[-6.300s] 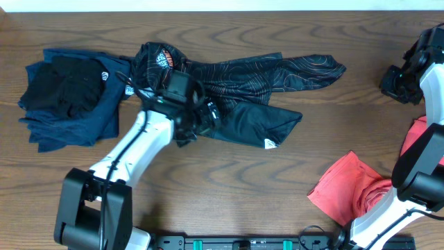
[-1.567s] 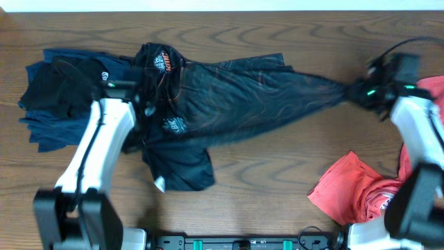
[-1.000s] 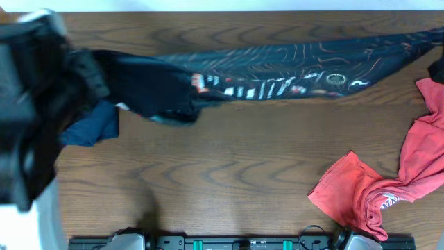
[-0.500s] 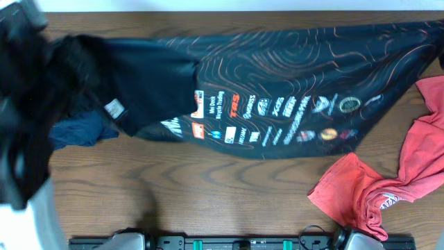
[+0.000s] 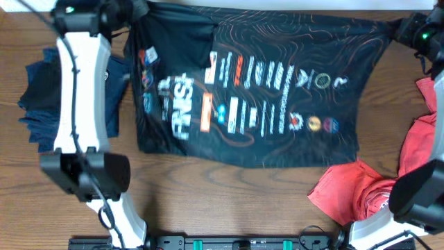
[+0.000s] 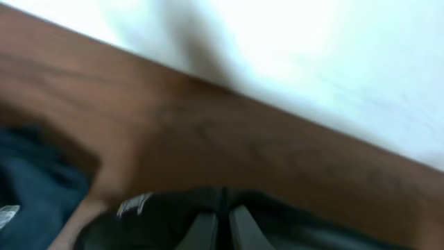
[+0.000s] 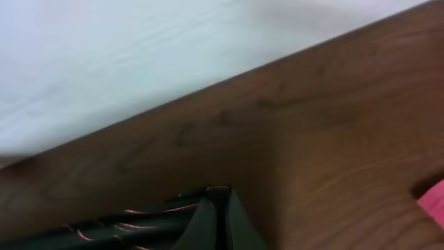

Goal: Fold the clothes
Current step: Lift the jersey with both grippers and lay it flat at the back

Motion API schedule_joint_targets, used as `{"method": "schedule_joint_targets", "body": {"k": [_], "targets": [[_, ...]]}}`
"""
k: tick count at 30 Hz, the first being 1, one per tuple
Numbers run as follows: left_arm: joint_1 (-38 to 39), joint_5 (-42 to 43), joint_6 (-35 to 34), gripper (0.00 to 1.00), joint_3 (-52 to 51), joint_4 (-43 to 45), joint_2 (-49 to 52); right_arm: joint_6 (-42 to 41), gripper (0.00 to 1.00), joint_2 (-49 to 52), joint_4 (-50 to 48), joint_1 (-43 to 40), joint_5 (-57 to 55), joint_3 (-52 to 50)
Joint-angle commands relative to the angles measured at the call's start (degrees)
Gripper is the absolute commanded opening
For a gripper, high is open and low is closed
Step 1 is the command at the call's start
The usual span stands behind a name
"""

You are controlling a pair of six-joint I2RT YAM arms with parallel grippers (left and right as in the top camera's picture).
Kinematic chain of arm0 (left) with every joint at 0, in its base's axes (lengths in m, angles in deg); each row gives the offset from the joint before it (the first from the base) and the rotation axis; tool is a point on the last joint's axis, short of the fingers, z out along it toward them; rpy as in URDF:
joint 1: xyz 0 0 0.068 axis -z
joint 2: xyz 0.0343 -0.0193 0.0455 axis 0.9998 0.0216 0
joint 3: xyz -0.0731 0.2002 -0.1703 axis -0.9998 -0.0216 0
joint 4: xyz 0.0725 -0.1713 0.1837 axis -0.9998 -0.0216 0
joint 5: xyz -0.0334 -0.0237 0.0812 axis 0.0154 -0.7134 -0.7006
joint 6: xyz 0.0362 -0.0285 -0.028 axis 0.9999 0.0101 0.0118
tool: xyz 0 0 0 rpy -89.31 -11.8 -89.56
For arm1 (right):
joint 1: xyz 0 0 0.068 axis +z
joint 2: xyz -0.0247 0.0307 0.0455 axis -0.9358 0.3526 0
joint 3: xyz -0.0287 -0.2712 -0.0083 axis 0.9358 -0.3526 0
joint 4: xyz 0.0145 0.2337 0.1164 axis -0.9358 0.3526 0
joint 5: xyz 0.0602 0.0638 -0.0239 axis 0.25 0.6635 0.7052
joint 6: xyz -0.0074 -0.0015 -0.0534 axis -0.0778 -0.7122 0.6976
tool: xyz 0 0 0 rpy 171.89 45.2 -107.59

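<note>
Next, my left gripper will move back and right in the overhead view over the bare table and open, while my right gripper clamps the hem.
The black sports shirt [image 5: 277, 83] with thin orange contour lines and red-white lettering is held up, spread wide over the far half of the table, lettering up. My left gripper [image 5: 133, 11] is shut on its far left corner, and in the left wrist view black cloth [image 6: 166, 215] is pinched between the closed fingers [image 6: 201, 232]. At the far right corner, my right gripper [image 5: 397, 28] is also shut, its fingers [image 7: 206, 223] clamping the orange-lined hem [image 7: 152, 219]. Both grippers sit close to the table's far edge.
A pile of navy and black clothes [image 5: 41, 90] lies at the left, partly under the left arm [image 5: 76, 90]. A red garment [image 5: 350, 194] lies crumpled at the front right, reaching up along the right edge [image 5: 424, 121]. Bare wood [image 5: 222, 201] runs along the front.
The shirt, crumpled on the table a moment ago, has been lifted and is now held spread between both grippers. Both arms have moved to the far edge.
</note>
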Motion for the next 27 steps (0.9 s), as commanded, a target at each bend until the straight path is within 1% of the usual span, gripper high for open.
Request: {"method": "schedule_joint_targets", "body": {"k": [1,3,7,9,11,13,15,17,19,22,25,27], "targets": [[-0.83,-2.69,-0.55,0.06,2.01,5.14,-2.8,-0.5,0.01,-1.73,-0.57,-0.61,-8.83,10.01],[-0.83,-3.21,-0.59,0.06,5.16,7.28,-3.15,0.74,0.01,-1.73,1.57,-0.7,-12.02,17.07],[-0.83,-6.36,-0.7,0.06,16.17,8.09,-3.21,2.62,0.01,-1.73,3.91,-1.07,-17.14,29.94],[-0.83,-6.54,-0.68,0.06,22.14,7.98,-3.21,2.64,0.01,-1.73,4.81,-1.31,-18.56,33.81],[-0.79,-6.34,-0.68,0.06,26.47,6.05,-3.54,2.75,0.01,-1.73,6.56,-1.6,-19.08,35.78],[-0.17,-6.34,0.39,0.06,27.78,1.77,-4.02,3.15,0.01,-1.64,9.16,-1.7,-20.35,35.65],[0.33,-6.32,1.05,0.06,27.76,-4.81,-4.11,4.07,0.01,-0.9,13.18,-1.68,-21.46,34.71],[1.16,-4.98,1.05,0.06,27.08,-14.05,-3.65,4.57,0.01,0.24,18.6,-1.68,-22.56,33.2],[2.19,-1.49,1.09,0.05,25.55,-23.67,-2.78,4.07,0.01,1.73,24.9,-1.66,-25.7,31.58],[4.13,-0.52,1.31,0.06,22.18,-35.1,-1.09,2.16,0.01,4.04,31.87,-1.7,-27.65,28.46],[6.32,-0.5,1.73,0.06,17.4,-39.71,0.59,2.12,0.01,5.57,34.69,-1.66,-27.63,23.98],[7.93,-0.02,1.73,0.06,13.84,-39.8,1.33,1.75,0.01,5.97,34.84,-1.68,-27.67,21.03]]}}
